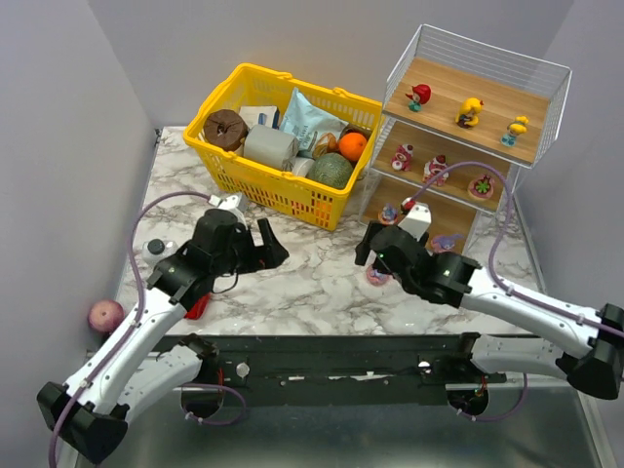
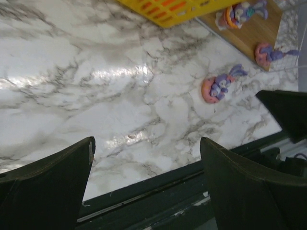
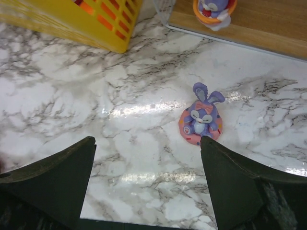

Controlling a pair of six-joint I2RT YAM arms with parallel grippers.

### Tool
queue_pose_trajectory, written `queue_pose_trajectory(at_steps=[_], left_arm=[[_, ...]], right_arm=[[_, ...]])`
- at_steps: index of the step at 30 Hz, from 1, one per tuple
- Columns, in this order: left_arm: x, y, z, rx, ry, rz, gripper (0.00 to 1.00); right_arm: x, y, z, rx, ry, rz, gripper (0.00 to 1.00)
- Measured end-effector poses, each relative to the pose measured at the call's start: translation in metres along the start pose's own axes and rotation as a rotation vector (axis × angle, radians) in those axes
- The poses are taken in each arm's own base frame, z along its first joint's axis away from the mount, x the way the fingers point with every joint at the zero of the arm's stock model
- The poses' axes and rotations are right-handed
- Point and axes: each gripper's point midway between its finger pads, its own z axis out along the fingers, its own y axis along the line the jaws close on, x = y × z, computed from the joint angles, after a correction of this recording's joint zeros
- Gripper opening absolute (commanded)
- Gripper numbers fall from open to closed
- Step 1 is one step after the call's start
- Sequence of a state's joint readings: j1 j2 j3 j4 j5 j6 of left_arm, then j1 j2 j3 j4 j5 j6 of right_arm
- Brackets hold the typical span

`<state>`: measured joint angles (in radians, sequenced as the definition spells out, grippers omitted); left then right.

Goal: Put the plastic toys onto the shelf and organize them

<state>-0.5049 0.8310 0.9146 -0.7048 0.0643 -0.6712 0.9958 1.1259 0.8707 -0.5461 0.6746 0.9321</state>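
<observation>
The lone bunny's pink ring [image 1: 375, 279] [image 2: 208, 91] is below my left gripper and to its right in the top view, so my left gripper needs to move across and down onto it.
The shelf [image 1: 492, 93] stands at the back right. Its top board carries a red figure [image 1: 421, 95] and two yellow-haired figures [image 1: 470, 112]. Three red-pink figures [image 1: 436, 168] sit on the middle board, and two purple bunnies [image 1: 389, 212] on the bottom one. One more purple bunny on a pink ring [image 3: 200, 121] sits upright on the marble, just ahead of my right gripper's right fingertip and apart from it. My right gripper [image 3: 147, 143] is open with nothing between its fingers. Left of centre, my left gripper [image 2: 147, 141] hangs open and empty over bare marble.
A yellow basket [image 1: 283, 136] full of groceries stands at the back centre, close to the shelf's left side. A white bottle stands near the left edge. A pinkish ball [image 1: 105, 315] rests beyond the table's left edge.
</observation>
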Motion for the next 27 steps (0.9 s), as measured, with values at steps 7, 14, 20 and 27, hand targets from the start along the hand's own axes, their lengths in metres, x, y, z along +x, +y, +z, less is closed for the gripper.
queue_pose_trajectory(at_steps=[7, 14, 20, 27], left_arm=[[0.077, -0.047, 0.043, 0.156, 0.123, 0.073, 0.95], [0.112, -0.091, 0.097, 0.175, 0.158, 0.019, 0.89], [0.132, -0.11, 0.14, 0.133, 0.18, -0.13, 0.87], [0.147, -0.122, 0.176, 0.125, 0.176, -0.318, 0.78]], right_arm=[[-0.035, 0.008, -0.066, -0.179, 0.039, 0.028, 0.92], [-0.086, -0.001, -0.14, -0.323, 0.003, 0.078, 0.91], [-0.097, -0.006, -0.169, -0.386, 0.018, 0.088, 0.9], [-0.094, -0.01, -0.182, -0.4, 0.071, 0.084, 0.9]])
